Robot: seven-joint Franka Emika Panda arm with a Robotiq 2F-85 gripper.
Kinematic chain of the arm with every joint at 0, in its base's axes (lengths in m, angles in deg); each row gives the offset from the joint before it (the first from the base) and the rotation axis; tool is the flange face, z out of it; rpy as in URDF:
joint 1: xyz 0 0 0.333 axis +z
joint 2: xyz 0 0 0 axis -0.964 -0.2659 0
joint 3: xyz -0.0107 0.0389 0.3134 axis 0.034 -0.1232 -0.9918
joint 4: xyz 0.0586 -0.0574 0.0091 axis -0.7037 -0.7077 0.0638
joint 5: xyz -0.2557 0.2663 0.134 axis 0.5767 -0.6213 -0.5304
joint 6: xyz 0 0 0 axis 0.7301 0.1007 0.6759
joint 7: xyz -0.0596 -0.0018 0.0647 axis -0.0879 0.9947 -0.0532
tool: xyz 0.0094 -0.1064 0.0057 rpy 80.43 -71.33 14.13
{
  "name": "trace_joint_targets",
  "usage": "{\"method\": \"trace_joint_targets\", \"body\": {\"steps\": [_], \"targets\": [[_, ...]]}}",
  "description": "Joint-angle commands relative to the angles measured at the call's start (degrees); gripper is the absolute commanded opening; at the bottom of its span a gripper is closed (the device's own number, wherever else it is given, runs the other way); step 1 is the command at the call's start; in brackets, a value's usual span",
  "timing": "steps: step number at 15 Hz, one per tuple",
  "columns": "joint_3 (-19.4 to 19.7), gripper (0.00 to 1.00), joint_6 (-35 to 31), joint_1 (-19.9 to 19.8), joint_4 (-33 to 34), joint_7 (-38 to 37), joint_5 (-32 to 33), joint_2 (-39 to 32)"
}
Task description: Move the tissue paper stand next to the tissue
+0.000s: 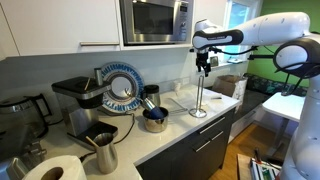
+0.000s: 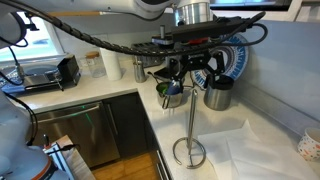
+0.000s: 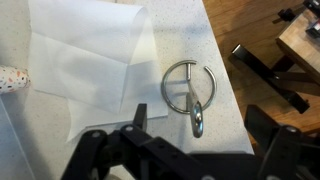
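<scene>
The gripper lowers both open fingers a little around the stand's top (image 1: 201, 79) (image 3: 197, 127) next, then closes, since the rod's tip lines up between them.
The tissue paper stand (image 1: 199, 95) is a thin silver rod on a round ring base, upright near the counter's end. It shows in both exterior views (image 2: 190, 120). In the wrist view I look down on it: the ring base (image 3: 187, 85) with the rod's top in front of it. My gripper (image 1: 203, 62) (image 2: 189, 68) hangs over the rod's top. It is open, with one finger on each side of the rod tip (image 3: 200, 130), not touching it. The tissue (image 1: 55, 170), a big white roll, lies at the far other end of the counter.
White paper towels lie on the counter next to the stand's base. A steel pitcher (image 1: 104, 155), a coffee machine (image 1: 80, 100), a steel pot (image 1: 154, 120) and a big plate stand between stand and roll. The counter edge runs close to the base (image 3: 225, 70).
</scene>
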Motion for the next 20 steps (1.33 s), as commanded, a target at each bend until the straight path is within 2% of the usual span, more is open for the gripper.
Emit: {"method": "trace_joint_targets", "body": {"steps": [1,3,4,5,8,14,16,20], "targets": [[-0.6,1.0,0.7,-1.5,2.2,4.9,-2.2,-2.1],[-0.7,1.0,0.6,-1.8,2.8,6.1,-3.3,-2.6],[-0.7,0.93,0.7,-2.1,3.1,7.0,-5.3,-3.0],[-0.8,0.74,0.8,-2.3,3.4,7.5,-6.6,-3.3],[-1.0,0.5,2.1,-2.7,4.2,10.4,-9.1,-4.0],[-1.2,0.04,3.5,-3.0,5.2,12.2,-9.2,-5.0],[-1.3,0.0,4.9,-3.0,5.4,12.5,-9.0,-4.5],[-1.5,0.03,6.6,-2.8,4.3,14.3,-9.6,-0.4]]}}
